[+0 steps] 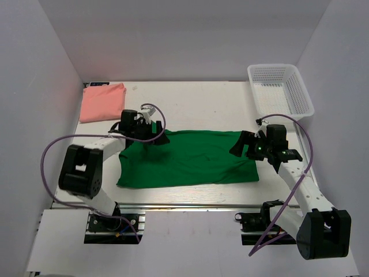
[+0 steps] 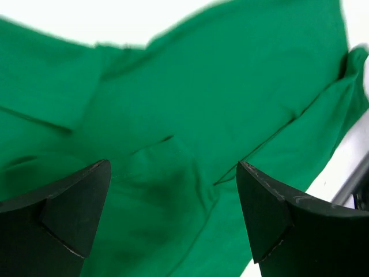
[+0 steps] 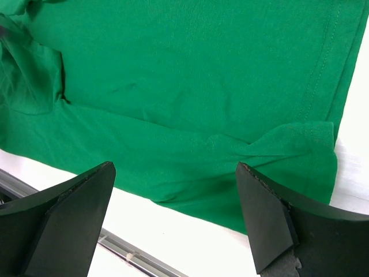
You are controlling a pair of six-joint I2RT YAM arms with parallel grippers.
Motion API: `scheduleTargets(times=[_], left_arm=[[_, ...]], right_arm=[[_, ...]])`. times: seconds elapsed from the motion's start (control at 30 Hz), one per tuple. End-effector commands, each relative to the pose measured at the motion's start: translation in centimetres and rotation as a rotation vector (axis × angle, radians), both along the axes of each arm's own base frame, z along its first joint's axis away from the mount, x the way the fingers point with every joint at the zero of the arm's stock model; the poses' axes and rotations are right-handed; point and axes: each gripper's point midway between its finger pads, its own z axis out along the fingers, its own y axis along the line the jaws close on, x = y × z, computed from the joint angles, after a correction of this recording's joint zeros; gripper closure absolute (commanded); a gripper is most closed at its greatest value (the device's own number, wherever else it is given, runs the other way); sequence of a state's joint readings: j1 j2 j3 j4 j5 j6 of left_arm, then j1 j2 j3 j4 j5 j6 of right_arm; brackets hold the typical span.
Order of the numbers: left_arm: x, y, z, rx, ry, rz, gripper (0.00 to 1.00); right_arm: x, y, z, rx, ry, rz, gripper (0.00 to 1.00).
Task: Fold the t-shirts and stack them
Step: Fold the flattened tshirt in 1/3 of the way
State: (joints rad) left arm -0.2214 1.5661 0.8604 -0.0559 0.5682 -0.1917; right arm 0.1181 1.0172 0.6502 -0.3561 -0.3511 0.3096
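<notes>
The open fingers of my left gripper go outward next, then down to pinch the green shirt's far corner nearest the pink shirt, since that corner lies outward.
A bright green t-shirt [image 1: 187, 157] lies folded into a wide band across the middle of the table. A salmon pink t-shirt [image 1: 102, 101] lies folded at the back left corner. My left gripper [image 1: 161, 138] hovers open over the green shirt's upper left corner; in the left wrist view green cloth [image 2: 190, 115] fills the frame and nothing sits between the fingers [image 2: 271, 208]. Over the shirt's right end my right gripper [image 1: 239, 147] stands open too. The right wrist view shows the shirt's hem and front edge [image 3: 190, 104] below it, with empty space between the fingers [image 3: 75, 208].
A white mesh basket [image 1: 280, 89] stands at the back right corner. A metal rail [image 1: 190, 203] runs along the table's near edge. White walls close in the table on three sides.
</notes>
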Motion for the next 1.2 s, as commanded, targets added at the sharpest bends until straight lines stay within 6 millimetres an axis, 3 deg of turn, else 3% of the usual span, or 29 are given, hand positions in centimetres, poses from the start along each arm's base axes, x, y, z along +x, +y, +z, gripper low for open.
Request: scheduleTargets(times=[0.0, 0.07, 0.23, 0.37, 0.47, 0.53, 0.63, 0.73, 0.83, 0.93, 0.97, 1.13, 1.17], left_arm=[[-1.0, -1.0, -2.4, -0.085, 0.068, -0.094, 0.00], [-0.8, -0.7, -4.2, -0.075, 0.123, -0.080, 0.00], [1.8, 0.3, -5.2, 0.008, 0.057, -0.039, 0.00], [2.6, -0.4, -4.4, -0.042, 0.005, -0.084, 0.00], [1.3, -2.5, -2.5, -0.166, -0.038, -0.243, 0.00], [1.4, -3.0, -1.1, -0.198, -0.086, -0.289, 0.00], [3.0, -2.9, 2.3, -0.177, -0.164, -0.265, 0.00], [5.3, -1.5, 4.9, -0.083, -0.196, -0.147, 0.00], [8.8, 1.9, 4.4, 0.075, -0.157, 0.106, 0.00], [11.0, 4.8, 3.6, 0.197, -0.085, 0.251, 0.00], [11.5, 5.2, 1.9, 0.211, -0.041, 0.256, 0.00], [14.4, 6.1, 0.1, 0.193, 0.020, 0.279, 0.07], [14.6, 6.6, -0.4, 0.197, 0.035, 0.287, 0.08]], right_arm=[[0.5, 0.2, 1.0, 0.012, -0.044, 0.010, 0.09], [0.5, 0.2, 1.5, 0.016, -0.049, 0.009, 0.09], [0.5, 0.1, 1.9, 0.014, -0.070, 0.007, 0.09], [0.3, 0.2, 2.4, 0.025, -0.080, 0.006, 0.09], [0.1, 0.3, 2.5, 0.030, -0.085, 0.013, 0.09], [-0.1, 0.4, 2.6, 0.032, -0.087, 0.017, 0.09], [-0.1, 0.4, 2.8, 0.027, -0.093, 0.021, 0.09], [0.2, 0.3, 3.2, 0.023, -0.106, 0.016, 0.09], [0.6, -0.1, 2.7, 0.009, -0.091, -0.017, 0.09], [1.4, -1.2, 2.1, -0.027, -0.054, -0.098, 0.09], [1.7, -1.7, 1.7, -0.046, -0.042, -0.126, 0.09], [2.8, -2.3, 1.2, -0.085, 0.009, -0.163, 0.09], [3.3, -2.7, 1.9, -0.099, 0.000, -0.179, 0.09]])
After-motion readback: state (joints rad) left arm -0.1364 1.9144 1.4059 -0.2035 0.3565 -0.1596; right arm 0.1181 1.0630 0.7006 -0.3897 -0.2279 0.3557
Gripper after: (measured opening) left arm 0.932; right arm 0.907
